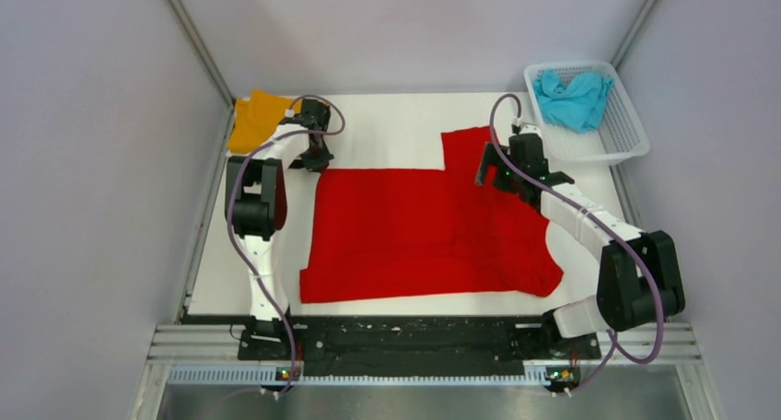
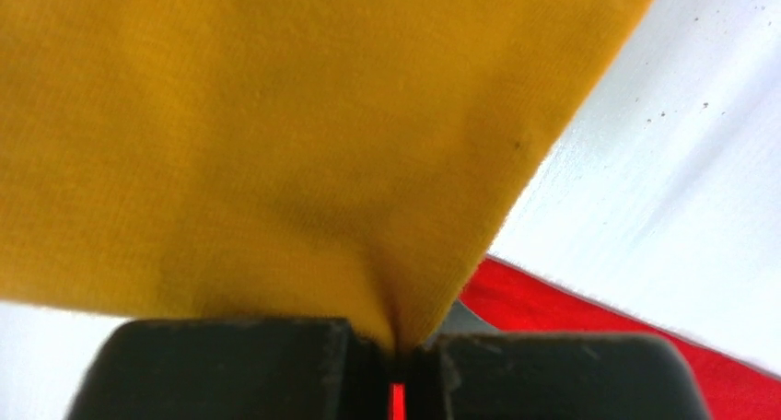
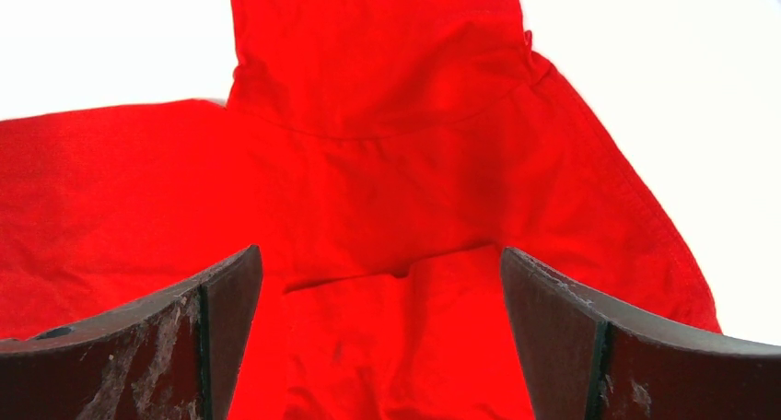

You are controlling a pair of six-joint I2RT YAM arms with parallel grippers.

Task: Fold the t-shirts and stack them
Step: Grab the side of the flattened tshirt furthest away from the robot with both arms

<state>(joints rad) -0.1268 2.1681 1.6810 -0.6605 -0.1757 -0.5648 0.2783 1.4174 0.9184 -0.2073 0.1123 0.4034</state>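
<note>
The red sleeve still sticks out from the shirt's body. I should next move my right gripper outward and down and close it on the red sleeve's far end [image 1: 471, 134].
A bright red t-shirt [image 1: 405, 227] lies spread on the white table, one sleeve pointing to the back and its right side rumpled. My right gripper [image 1: 485, 169] is open and hovers just over the shirt near that sleeve; in the right wrist view [image 3: 382, 282] red cloth [image 3: 368, 162] fills the space between the fingers. My left gripper [image 1: 297, 115] is at the back left, shut on a corner of the orange t-shirt [image 1: 256, 118]. In the left wrist view [image 2: 398, 346] orange cloth [image 2: 276, 134] is pinched between the jaws. A turquoise t-shirt [image 1: 573, 98] lies in the basket. No black or white shirt is in view.
A white lattice basket [image 1: 635, 144] stands at the back right corner. Grey walls close in the table on the left, back and right. Bare white table surface [image 1: 387, 130] shows between the orange shirt and the red sleeve.
</note>
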